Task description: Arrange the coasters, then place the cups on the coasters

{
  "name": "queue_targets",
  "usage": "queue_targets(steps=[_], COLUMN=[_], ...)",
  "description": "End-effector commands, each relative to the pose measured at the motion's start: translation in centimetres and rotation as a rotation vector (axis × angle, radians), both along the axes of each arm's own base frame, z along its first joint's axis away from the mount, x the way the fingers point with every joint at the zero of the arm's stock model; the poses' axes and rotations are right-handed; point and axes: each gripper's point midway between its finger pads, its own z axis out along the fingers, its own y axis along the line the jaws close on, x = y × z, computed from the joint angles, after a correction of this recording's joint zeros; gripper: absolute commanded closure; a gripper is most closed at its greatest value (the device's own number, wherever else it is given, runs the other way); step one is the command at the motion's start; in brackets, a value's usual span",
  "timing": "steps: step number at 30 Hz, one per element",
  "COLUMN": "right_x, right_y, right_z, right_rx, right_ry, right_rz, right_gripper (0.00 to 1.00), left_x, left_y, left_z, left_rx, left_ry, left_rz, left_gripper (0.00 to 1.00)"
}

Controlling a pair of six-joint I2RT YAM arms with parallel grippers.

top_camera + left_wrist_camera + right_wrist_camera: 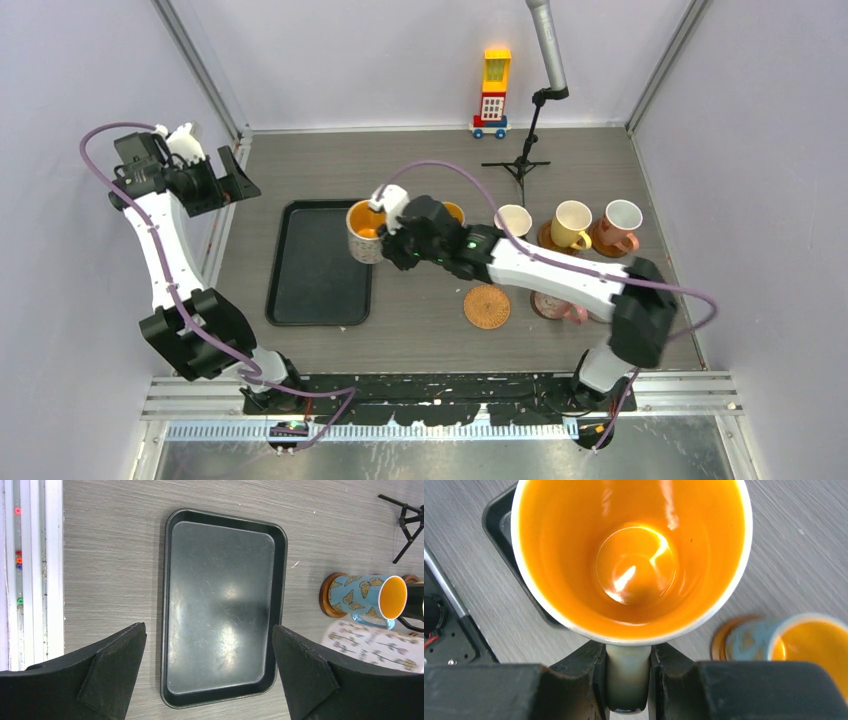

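The bare coaster is below my right gripper and to its right in the top view. My right gripper will next move the patterned white cup back and down onto that coaster.
My right gripper (628, 666) is shut on the handle (628, 680) of the patterned white cup with an orange inside (631, 555). That cup (365, 232) is held upright in the air by the tray's right edge, in the right gripper (393, 240). The blue butterfly cup (367, 597) sits on a coaster (327, 595) just beyond it. A pale cup (513, 221), a yellow cup (572, 224) and a pink cup (620, 226) stand in a row to the right. One bare coaster (487, 307) lies in front, beside a patterned pink cup (560, 305) half hidden under the arm. My left gripper (210, 675) hangs open above the tray.
The black rectangular tray (320, 262) lies left of centre with nothing in it. A microphone stand (522, 160) and a toy block tower (492, 92) stand at the back. Walls close in the table on the left and right.
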Motion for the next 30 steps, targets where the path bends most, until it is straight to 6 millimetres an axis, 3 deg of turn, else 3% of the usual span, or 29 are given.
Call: queue_targets(steps=[1, 8, 14, 23, 30], right_x=[-0.6, -3.3, -4.6, -6.3, -7.7], right_y=[-4.4, -13.3, -18.8, -23.1, -24.1], right_z=[8.4, 5.1, 2.3, -1.1, -2.5], right_rx=[0.226, 0.167, 0.076, 0.051, 0.025], right_ry=[-0.121, -0.082, -0.063, 0.104, 0.17], right_rz=[-0.126, -0.313, -0.415, -0.547, -0.532], right_gripper=[1.0, 1.0, 1.0, 1.0, 1.0], left_x=[0.6, 0.9, 0.9, 1.7, 2.7], left_y=[-0.2, -1.1, -2.2, -2.7, -2.8], left_z=[2.2, 2.3, 2.3, 2.6, 3.1], left_rx=[-0.002, 0.012, 0.045, 0.073, 0.071], left_ry=[-0.061, -0.049, -0.016, 0.001, -0.001], left_rz=[-0.02, -0.039, -0.074, -0.068, -0.053], left_gripper=[0.0, 0.0, 0.0, 0.0, 0.0])
